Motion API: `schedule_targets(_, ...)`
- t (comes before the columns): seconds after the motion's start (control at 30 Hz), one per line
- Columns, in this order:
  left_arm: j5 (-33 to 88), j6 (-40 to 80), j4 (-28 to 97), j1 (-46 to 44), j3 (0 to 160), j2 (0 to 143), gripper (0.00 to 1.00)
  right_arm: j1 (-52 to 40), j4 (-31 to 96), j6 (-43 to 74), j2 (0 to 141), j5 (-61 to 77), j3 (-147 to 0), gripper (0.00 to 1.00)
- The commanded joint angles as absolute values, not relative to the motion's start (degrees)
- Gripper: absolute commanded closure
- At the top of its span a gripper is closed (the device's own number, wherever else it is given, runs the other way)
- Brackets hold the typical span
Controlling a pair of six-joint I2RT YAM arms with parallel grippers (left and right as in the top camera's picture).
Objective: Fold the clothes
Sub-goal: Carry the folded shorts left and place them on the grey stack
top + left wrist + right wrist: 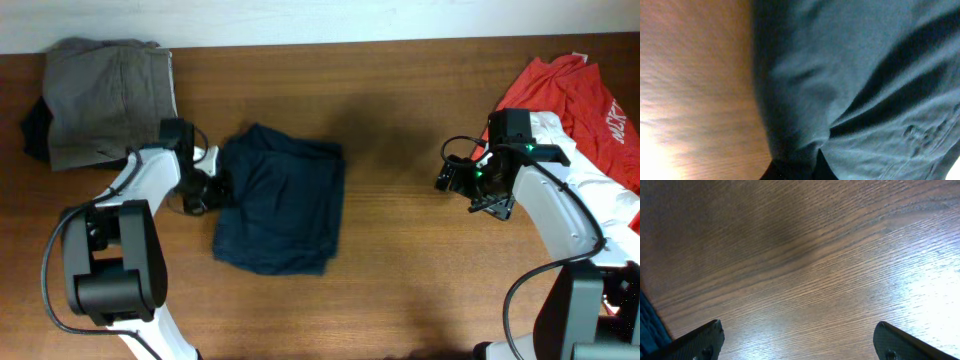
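Note:
Next, my left gripper lifts the dark blue garment (282, 205), then carries it outward onto the grey-brown pile.
A dark blue garment (282, 205) lies folded in a rough rectangle left of the table's middle. My left gripper (205, 190) is at its left edge. In the left wrist view the garment (860, 75) fills most of the frame, and the left gripper (802, 169) is pinched on a fold of its edge. My right gripper (455, 178) is open and empty over bare wood, well to the right of the garment. In the right wrist view its fingers (797, 340) are wide apart, and a sliver of the dark blue garment (647, 325) shows at the left edge.
A grey-brown folded pile (105, 95) sits at the back left on a black item (35, 130). A red garment (575, 95) and a white one (610, 195) lie heaped at the right edge. The wooden table (400, 250) runs between them.

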State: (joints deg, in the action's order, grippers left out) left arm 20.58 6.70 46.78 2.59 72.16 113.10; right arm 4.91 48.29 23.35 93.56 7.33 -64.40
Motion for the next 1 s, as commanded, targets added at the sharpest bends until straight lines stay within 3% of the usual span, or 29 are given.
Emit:
schedule_targets(0.0, 12.8, 7.5, 45.4, 3.0, 83.3, 113.9, 0.99, 5.1, 48.2, 22.8, 93.3, 6.8, -64.9, 0.01)
schedule_targets(0.17, -3.5, 9.6, 32.7, 4.2, 90.5, 113.9, 0.99, 5.1, 48.2, 22.8, 93.3, 6.8, -64.9, 0.01)
schedule_targets(0.4, -6.3, 9.6, 42.6, 5.2, 108.6, 113.9, 0.99, 5.1, 48.2, 22.8, 93.3, 6.8, -64.9, 0.01)
schedule_targets(0.57, -16.4, 11.3, 42.4, 6.7, 109.7, 113.9, 0.99, 5.1, 48.2, 22.8, 93.3, 6.8, -64.9, 0.01)
schedule_targets(0.97, -17.0, 8.7, 43.5, 12.5, 117.1, 116.3, 0.99, 5.1, 48.2, 22.8, 93.3, 6.8, -64.9, 0.01)
